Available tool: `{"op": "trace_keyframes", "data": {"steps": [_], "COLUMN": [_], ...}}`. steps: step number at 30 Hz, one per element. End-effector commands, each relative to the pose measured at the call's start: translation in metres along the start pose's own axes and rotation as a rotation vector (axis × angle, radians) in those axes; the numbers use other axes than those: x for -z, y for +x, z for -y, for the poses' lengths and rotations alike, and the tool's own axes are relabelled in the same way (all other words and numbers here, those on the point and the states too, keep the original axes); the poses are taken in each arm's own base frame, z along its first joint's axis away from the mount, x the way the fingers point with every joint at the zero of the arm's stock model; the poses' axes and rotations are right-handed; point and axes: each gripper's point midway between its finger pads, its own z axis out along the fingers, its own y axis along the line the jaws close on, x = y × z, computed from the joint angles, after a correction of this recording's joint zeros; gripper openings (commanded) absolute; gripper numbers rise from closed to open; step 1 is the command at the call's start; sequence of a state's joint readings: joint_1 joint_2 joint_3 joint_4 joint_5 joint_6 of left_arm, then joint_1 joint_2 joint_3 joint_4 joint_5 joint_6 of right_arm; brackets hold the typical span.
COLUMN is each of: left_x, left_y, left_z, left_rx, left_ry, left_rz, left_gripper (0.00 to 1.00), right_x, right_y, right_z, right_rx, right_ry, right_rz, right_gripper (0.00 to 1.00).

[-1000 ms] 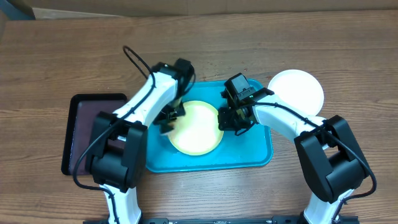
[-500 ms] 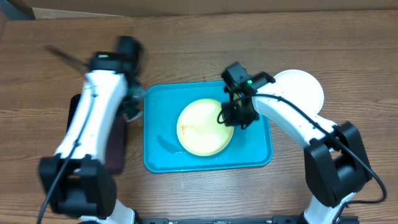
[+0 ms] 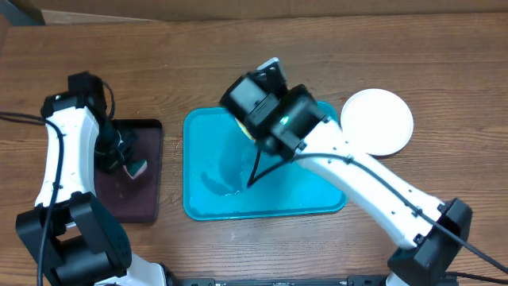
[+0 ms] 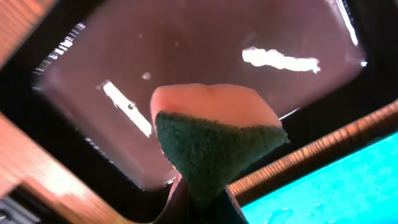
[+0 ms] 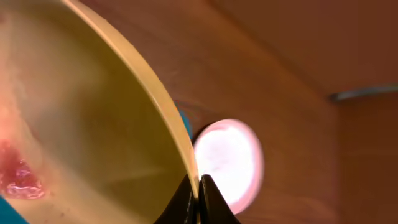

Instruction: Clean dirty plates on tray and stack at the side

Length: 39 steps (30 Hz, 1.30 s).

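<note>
The white plate (image 3: pixel 378 121) (image 5: pixel 227 163) is already beside the tray, so my right gripper should next swing to the right in the overhead view and down over that plate to release.
My right gripper (image 5: pixel 199 188) is shut on the rim of the yellow-green plate (image 5: pixel 93 124), which it holds tilted high above the table. A red-brown smear (image 5: pixel 17 177) shows on the plate's face. Overhead, the raised right arm (image 3: pixel 278 119) hides nearly all of that plate above the turquoise tray (image 3: pixel 317 195), whose wet floor holds no plate. The white plate (image 3: pixel 378 121) lies on the table right of the tray. My left gripper (image 4: pixel 199 208) is shut on a peach and green sponge (image 4: pixel 214 134) over the dark tray.
The dark maroon tray (image 3: pixel 147 195) lies left of the turquoise tray, with the left arm (image 3: pixel 67 135) over it. Bare wooden table surrounds both trays. A pale wall edge runs along the back.
The left arm swung away from the turquoise tray to the dark tray with the sponge. The right arm lifted the yellow-green plate off the tray and up toward the camera.
</note>
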<state>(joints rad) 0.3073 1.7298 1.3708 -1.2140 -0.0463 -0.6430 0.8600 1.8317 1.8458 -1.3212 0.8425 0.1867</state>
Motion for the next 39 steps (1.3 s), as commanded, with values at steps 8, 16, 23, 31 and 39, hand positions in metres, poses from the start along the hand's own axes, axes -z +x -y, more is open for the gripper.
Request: {"op": "trace_keyframes", "data": {"steps": [8,16,23,31,39], "left_x": [-0.020,-0.021,-0.021,-0.021,-0.021], "left_y": [0.000,-0.004,-0.005,-0.005,-0.005], "left_z": [-0.012,-0.016,-0.017,-0.017,-0.017], "left_rx": [0.032,0.049,0.045,0.041,0.042], "left_ry": [0.071,0.071,0.069,0.069,0.069], "left_rz": [-0.066,-0.060,-0.055,-0.055,-0.056], "left_gripper": [0.04,0.04,0.04,0.04,0.04], "right_x": [0.091,0.115,0.076,-0.039,-0.121], "right_y": [-0.039,-0.042,-0.031,0.007,0.086], "right_z": [0.033,0.029,0.005,0.049,0.134], "right_rx": [0.269,0.281,0.276,-0.307,-0.919], "right_ry": [0.455,0.518,0.260,-0.054,-0.340], "right_rz": [0.277,0.339,0.241,-0.104,-0.474], "right_gripper": [0.04,0.04,0.04,0.04,0.04]}}
